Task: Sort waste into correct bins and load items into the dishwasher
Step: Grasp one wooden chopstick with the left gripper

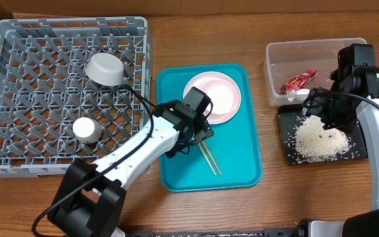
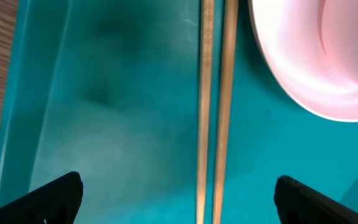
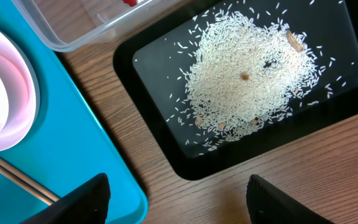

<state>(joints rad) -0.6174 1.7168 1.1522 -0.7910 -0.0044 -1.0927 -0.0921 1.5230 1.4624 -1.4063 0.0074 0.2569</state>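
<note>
The robot's left gripper will next move down and close on the chopstick farther from the bowl (image 1: 203,152) (image 2: 202,194), since that chopstick is still below the gripper, not yet between its open fingers.
Two wooden chopsticks (image 1: 210,159) lie side by side on the teal tray (image 1: 239,164), below the pinkish-white bowl (image 1: 220,99) that sits on the white plate (image 1: 189,86). My left gripper (image 1: 193,139) hangs open and empty just above the chopsticks (image 2: 213,112), one jaw on each side (image 2: 179,196); the bowl (image 2: 316,56) is at upper right. My right gripper (image 1: 316,105) is open and empty over the black tray (image 1: 288,155) holding the rice heap (image 1: 318,139) (image 3: 253,81). The red wrapper (image 1: 298,81) lies in the clear tub (image 1: 308,49).
The grey dish rack (image 1: 5,99) fills the left side; an upturned grey bowl (image 1: 104,68) and a small white cup (image 1: 86,130) stand in it. In the right wrist view the teal tray's corner (image 3: 73,155) lies close to the black tray (image 3: 166,155).
</note>
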